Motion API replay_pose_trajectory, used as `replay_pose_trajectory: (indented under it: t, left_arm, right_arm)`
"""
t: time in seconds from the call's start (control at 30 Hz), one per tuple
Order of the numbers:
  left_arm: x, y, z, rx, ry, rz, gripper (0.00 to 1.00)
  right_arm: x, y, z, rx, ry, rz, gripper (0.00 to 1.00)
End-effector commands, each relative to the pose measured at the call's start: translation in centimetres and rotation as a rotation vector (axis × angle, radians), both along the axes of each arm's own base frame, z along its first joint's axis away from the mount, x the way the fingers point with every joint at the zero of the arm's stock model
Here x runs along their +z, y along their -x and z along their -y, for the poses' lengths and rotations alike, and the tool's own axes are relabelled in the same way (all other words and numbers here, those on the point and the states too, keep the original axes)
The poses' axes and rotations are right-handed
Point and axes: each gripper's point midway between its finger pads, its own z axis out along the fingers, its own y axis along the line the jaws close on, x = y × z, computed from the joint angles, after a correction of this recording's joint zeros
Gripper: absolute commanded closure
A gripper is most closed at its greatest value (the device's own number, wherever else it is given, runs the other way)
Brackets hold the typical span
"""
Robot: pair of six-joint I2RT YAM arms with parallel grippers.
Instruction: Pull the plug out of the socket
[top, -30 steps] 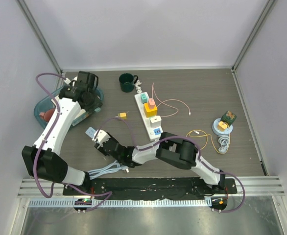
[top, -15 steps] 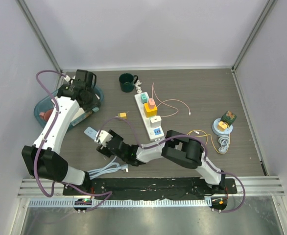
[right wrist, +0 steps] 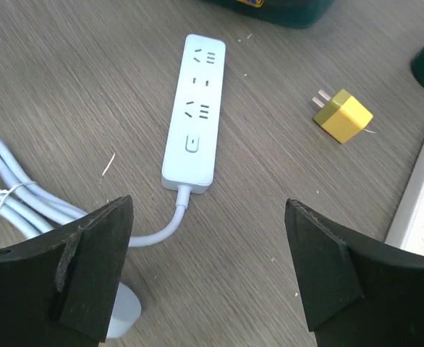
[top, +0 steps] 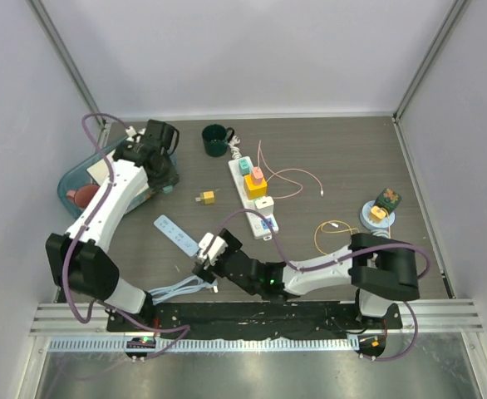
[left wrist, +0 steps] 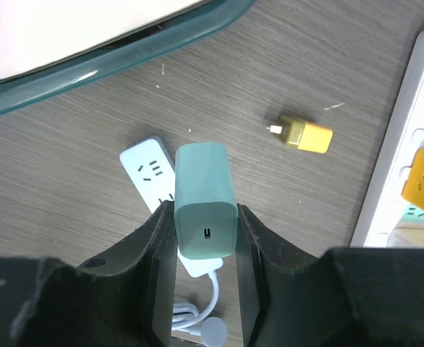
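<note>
My left gripper is holding the green plug [left wrist: 205,199], and the tabletop by the yellow plug's pins is bare. I will lower my left gripper there, to the right in the top view, and let go of the plug.
The green plug [left wrist: 205,199] hangs clear of the table, pinched between the fingers of my left gripper [left wrist: 205,238]. In the top view it is a small green block [top: 169,188] under the left gripper [top: 164,176], near the blue tray. The socket, a small white strip [right wrist: 195,112], lies flat on the table with nothing plugged in; from above it sits slanted [top: 175,235]. My right gripper [right wrist: 208,275] hovers open over the socket's cable end, touching nothing, and appears near the front [top: 210,249] in the top view.
A loose yellow plug [top: 206,198] lies between the socket and a longer white power strip [top: 254,193] carrying several coloured plugs. A dark green mug [top: 217,140] stands at the back. The blue tray [top: 71,184] is at left, a coiled white cable [top: 177,289] at the front.
My right gripper opened, let go of the small white socket and drew back to the right. The left arm barely moved with the green plug still in its fingers.
</note>
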Motion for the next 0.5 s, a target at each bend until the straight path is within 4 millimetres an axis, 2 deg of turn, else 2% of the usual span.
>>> replay_pose_trajectory:
  t: [0.0, 0.1, 0.13, 0.17, 0.2, 0.27, 0.3, 0.47]
  left_arm:
    - [-0.9, -0.8, 0.9, -0.040, -0.109, 0.001, 1.00]
    - [-2.3, -1.2, 1.4, -0.060, -0.214, -0.046, 1.00]
    - [-3.3, -1.6, 1.6, -0.068, -0.247, -0.080, 1.00]
    - [-3.5, -1.7, 1.5, -0.074, -0.292, -0.090, 1.00]
    - [-3.9, -1.7, 1.4, -0.075, -0.311, -0.112, 1.00]
    - [-5.2, -2.2, 1.8, -0.086, -0.338, -0.144, 1.00]
    - [-5.6, -2.4, 2.0, -0.090, -0.346, -0.153, 1.00]
    - [-7.5, -2.8, 3.2, -0.111, -0.344, -0.193, 0.98]
  right_arm:
    - [3.6, 0.3, 1.9, -0.071, -0.160, -0.018, 0.11]
    - [4.2, 0.5, 3.8, -0.119, -0.186, -0.032, 0.12]
    - [3.6, 0.6, 4.7, -0.135, -0.173, -0.029, 0.12]
    - [4.6, 0.2, 5.8, -0.183, -0.196, -0.015, 0.12]
    - [4.7, 0.2, 6.3, -0.207, -0.217, -0.029, 0.12]
    - [4.6, 0.4, 7.6, -0.242, -0.225, -0.040, 0.12]
    - [5.4, 0.3, 8.3, -0.263, -0.253, -0.039, 0.12]
    - [6.2, 0.3, 10.8, -0.318, -0.287, -0.034, 0.12]
